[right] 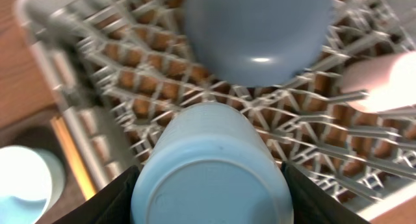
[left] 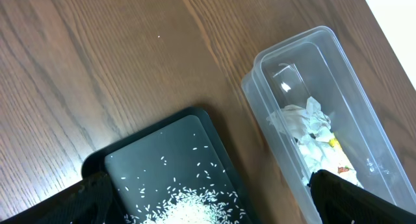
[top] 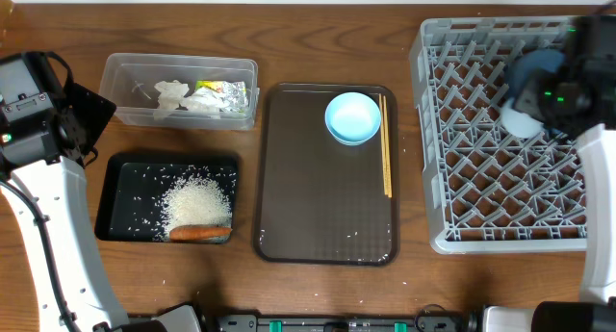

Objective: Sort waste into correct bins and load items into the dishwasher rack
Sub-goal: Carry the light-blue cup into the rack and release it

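My right gripper lowers the light blue cup next and draws it back onto the rack's wires (top: 514,151) nearer me than the blue bowl, as those stand free.
My right gripper (top: 527,115) is shut on the light blue cup (right: 211,165), held bottom-up over the grey dishwasher rack (top: 481,207). The big blue bowl (right: 257,29) lies in the rack just beyond it, with a pink cup (right: 377,87) beside it. The small blue bowl (top: 352,117) and the chopsticks (top: 386,149) rest on the brown tray (top: 318,207). Rice (top: 197,202) and the carrot (top: 200,233) lie in the black tray (top: 120,192). Tissue (top: 178,96) and the foil wrapper (top: 226,93) lie in the clear tub (top: 120,67). My left gripper (left: 208,178) is open and empty above the black tray's far corner.
The left arm (top: 48,207) stands along the table's left edge, beside the black tray. The right arm (top: 597,159) reaches over the rack's right side. A few rice grains are scattered on the brown tray.
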`<state>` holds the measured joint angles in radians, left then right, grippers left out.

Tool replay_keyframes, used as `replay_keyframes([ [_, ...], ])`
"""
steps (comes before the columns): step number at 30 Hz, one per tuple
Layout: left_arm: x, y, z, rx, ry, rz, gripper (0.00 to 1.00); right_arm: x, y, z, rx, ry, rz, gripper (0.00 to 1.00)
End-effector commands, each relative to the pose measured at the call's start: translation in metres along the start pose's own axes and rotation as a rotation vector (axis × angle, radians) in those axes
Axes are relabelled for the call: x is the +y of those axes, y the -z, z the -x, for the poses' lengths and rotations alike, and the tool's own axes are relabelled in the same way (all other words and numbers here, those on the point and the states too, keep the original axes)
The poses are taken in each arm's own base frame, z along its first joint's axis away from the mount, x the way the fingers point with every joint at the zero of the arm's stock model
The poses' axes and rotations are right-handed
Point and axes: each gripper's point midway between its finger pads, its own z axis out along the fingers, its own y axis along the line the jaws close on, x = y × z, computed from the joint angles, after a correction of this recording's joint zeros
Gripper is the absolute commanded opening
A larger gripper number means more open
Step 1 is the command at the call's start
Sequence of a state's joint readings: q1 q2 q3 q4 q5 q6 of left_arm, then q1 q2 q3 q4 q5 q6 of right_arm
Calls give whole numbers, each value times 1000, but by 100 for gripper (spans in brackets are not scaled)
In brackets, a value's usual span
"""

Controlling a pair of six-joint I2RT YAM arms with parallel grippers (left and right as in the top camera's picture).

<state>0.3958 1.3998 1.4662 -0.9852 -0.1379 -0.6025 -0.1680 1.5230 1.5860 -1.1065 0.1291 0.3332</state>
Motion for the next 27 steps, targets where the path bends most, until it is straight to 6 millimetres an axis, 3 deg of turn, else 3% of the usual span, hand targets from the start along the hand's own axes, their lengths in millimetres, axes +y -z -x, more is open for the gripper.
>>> replay_keyframes([
  [1,2,0,4,-11,5,10,100,-35,-8,-3,21,-90,-56,50],
  [6,2,0,4,-11,5,10,100,-78,-21,-12,61,-190,-125,50],
  [10,2,0,4,-11,5,10,100,-94,-34,-18,70,-227,-149,50],
  [17,2,1,4,-11,5,10,100,-91,-58,-27,74,-228,-116,51],
  [23,2,0,4,-11,5,10,100,-91,-70,-32,69,-228,-116,57],
  [27,2,0,4,-11,5,10,100,-91,-70,-32,68,-229,-114,72],
])
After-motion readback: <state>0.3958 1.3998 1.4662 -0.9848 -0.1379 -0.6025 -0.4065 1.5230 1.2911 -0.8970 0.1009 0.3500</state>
